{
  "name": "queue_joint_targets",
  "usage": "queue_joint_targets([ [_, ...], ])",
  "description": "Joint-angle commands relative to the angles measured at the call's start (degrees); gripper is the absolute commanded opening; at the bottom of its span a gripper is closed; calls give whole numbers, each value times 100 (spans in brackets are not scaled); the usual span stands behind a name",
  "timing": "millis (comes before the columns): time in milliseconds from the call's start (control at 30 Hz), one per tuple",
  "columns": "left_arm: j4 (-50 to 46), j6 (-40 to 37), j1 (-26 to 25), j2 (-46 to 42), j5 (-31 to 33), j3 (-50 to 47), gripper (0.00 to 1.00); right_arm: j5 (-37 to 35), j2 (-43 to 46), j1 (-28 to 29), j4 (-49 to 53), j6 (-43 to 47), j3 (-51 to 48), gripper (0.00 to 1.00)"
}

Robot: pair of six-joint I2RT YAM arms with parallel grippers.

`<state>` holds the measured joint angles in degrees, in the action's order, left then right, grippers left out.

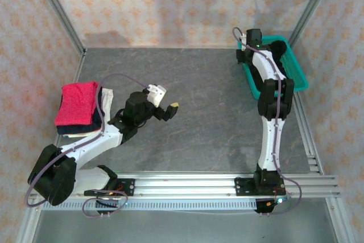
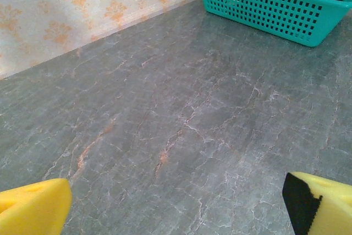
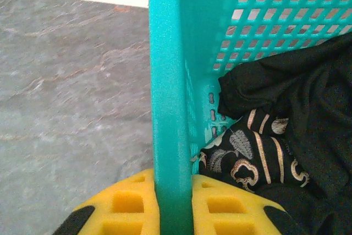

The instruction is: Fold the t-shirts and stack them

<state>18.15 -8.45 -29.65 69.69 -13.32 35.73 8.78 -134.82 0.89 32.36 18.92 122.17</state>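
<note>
My right gripper needs to gently push the slanted basket's left side toward the opposite side next, so the basket straightens, and then open to let go.
A black t-shirt (image 3: 308, 97) with a beige ornamental print lies crumpled inside the teal mesh basket (image 3: 170, 81). My right gripper (image 3: 175, 202) is shut on the basket's left wall, one yellow finger outside and one inside against the cloth. From above, that gripper (image 1: 248, 41) sits at the basket's (image 1: 297, 78) far left corner. A crimson-pink t-shirt (image 1: 77, 102) lies folded on top of a small stack at the table's left. My left gripper (image 1: 170, 109) hovers open over bare table right of that stack, its yellow fingers (image 2: 33, 210) wide apart with nothing between them.
The grey marbled table (image 1: 199, 106) lies bare between the two arms. Patterned walls close in the back and sides. The basket (image 2: 275, 9) stands at the far right against the wall. Dark and white folded cloth (image 1: 105, 98) sits under the crimson tee.
</note>
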Motion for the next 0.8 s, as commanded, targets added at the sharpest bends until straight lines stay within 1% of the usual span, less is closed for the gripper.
queue_joint_targets([
  [0,-110,27,-74,-71,-39,172,100,-484,-427,-77,273,-254,500,0],
  [133,-72,45,-107,-30,-21,179,100,-935,-795,-123,584,-677,1132,0],
  [200,-77,45,-121,2,-30,213,100,-906,-760,-124,550,-731,1143,0],
  [233,-84,45,-139,22,-39,237,100,-803,-690,-123,516,-755,1103,5],
  [267,-91,39,-160,32,-39,254,100,-686,-612,-124,489,-778,1068,14],
  [300,-101,23,-175,41,-32,268,100,-562,-495,-124,453,-820,1001,27],
  [333,-110,6,-197,53,-35,285,100,-423,-353,-124,403,-872,919,37],
  [367,-110,-12,-224,57,-22,291,100,-309,-210,-124,348,-901,826,44],
  [400,-94,-37,-255,76,-22,292,100,-183,-16,-124,237,-927,659,53],
  [467,-55,-91,-319,96,-30,312,100,-55,440,-124,-157,-1011,172,65],
  [533,32,-131,-404,125,-39,312,100,55,950,-132,-742,-1132,-500,83],
  [567,76,-126,-433,149,-39,319,100,117,1137,-155,-975,-1224,-755,86],
  [667,193,-108,-527,242,-116,368,100,414,1599,-364,-1745,-1728,-1564,91],
  [733,264,-83,-580,320,-219,416,100,326,1807,-580,-2278,-2195,-2122,95],
  [767,300,-70,-601,355,-272,441,100,240,1843,-684,-2377,-2395,-2281,96],
])
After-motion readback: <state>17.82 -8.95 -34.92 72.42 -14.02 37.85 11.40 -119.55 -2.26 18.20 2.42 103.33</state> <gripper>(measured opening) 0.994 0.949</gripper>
